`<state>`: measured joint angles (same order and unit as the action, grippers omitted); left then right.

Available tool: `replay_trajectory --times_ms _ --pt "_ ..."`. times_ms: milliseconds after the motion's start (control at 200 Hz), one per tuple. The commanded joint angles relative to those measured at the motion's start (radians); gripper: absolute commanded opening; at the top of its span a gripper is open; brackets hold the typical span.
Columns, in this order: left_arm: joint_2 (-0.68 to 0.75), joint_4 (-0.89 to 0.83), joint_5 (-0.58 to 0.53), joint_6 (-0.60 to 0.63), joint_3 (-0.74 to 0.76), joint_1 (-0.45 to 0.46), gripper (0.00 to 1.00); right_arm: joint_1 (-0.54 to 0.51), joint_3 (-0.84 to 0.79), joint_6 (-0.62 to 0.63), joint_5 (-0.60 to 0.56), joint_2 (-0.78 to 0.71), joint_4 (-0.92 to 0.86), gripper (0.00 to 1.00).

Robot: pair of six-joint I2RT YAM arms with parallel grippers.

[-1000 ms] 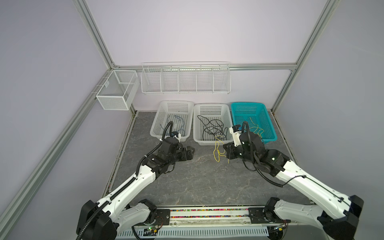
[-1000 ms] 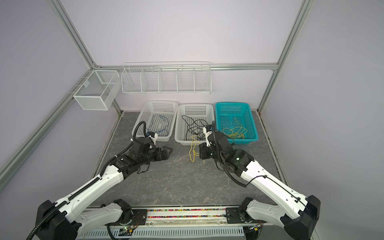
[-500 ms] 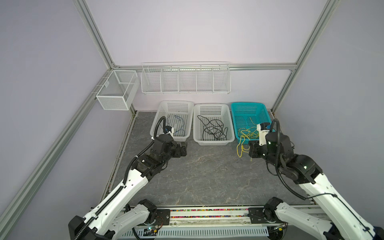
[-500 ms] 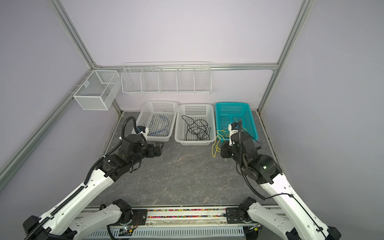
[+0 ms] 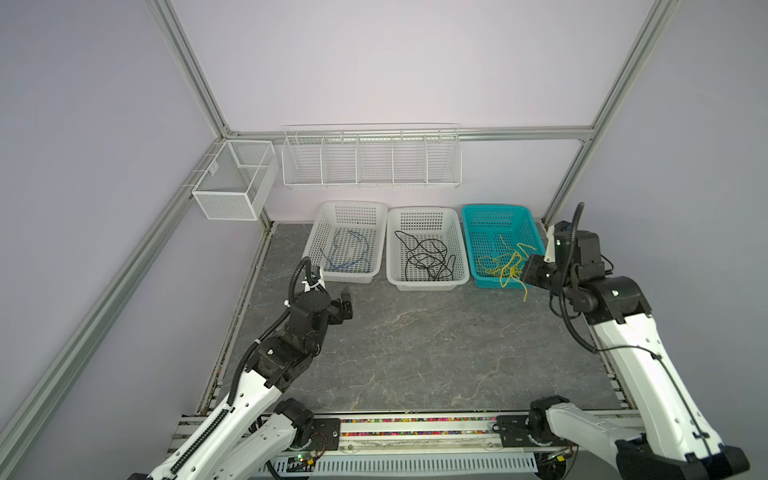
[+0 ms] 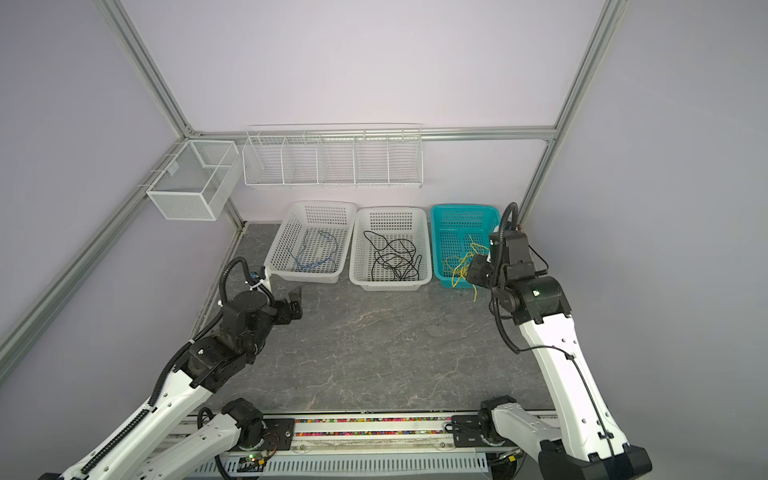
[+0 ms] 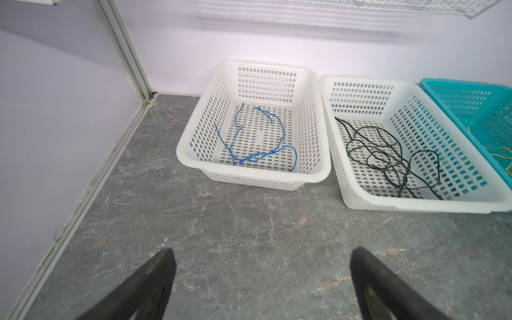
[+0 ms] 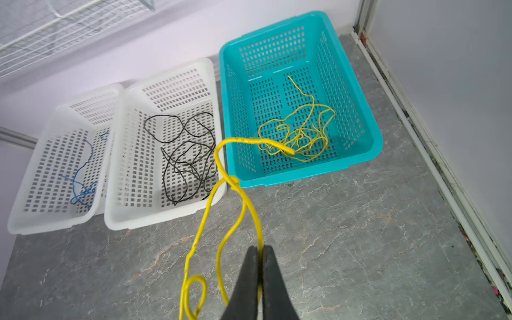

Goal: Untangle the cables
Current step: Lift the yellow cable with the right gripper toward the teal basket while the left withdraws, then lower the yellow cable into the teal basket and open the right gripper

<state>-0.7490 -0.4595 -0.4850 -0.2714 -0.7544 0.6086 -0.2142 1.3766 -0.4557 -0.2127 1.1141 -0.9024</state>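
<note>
My right gripper is above the teal basket, which lies farther outward, so it should go outward and down over the heap in the teal basket and let go of the yellow cable.
My right gripper is shut on a yellow cable that loops and dangles from its tips. In both top views it hangs over the middle of the front edge of the teal basket, where more yellow cable lies in a heap. Black cables lie in the middle white basket. A blue cable lies in the left white basket. My left gripper is open and holds nothing, above the table in front of that basket.
A wire rack and a mesh box hang on the back and left walls. Aluminium frame posts stand at the back corners. The grey stone table spreads out in front of the baskets.
My right gripper carried the yellow cable rightwards from in front of the middle basket to the middle of the teal basket's front edge. My left arm drew back to the left, still open.
</note>
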Motion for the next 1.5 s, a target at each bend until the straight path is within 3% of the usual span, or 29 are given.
replay_trajectory --times_ms 0,370,810,1055,1350,1495 --pt "0.047 0.033 -0.082 0.032 0.018 -0.006 0.99 0.054 0.038 -0.067 0.033 0.045 0.006 0.07" --pt "0.070 0.035 -0.060 0.035 0.040 -0.004 0.99 0.135 0.105 -0.198 -0.057 0.271 0.136 0.07" --pt "0.092 0.061 -0.022 0.057 0.067 -0.004 0.99 0.200 0.280 -0.205 -0.047 0.598 0.137 0.07" --pt "0.103 0.068 -0.026 0.058 0.073 -0.004 0.99 0.200 0.328 -0.174 -0.032 0.707 0.164 0.07" --pt "0.101 0.079 -0.018 0.061 0.081 -0.004 0.99 0.202 0.350 -0.158 -0.016 0.715 0.170 0.24" --pt "0.102 0.079 -0.017 0.064 0.082 -0.004 0.99 0.199 0.353 -0.156 0.007 0.665 0.179 0.41"
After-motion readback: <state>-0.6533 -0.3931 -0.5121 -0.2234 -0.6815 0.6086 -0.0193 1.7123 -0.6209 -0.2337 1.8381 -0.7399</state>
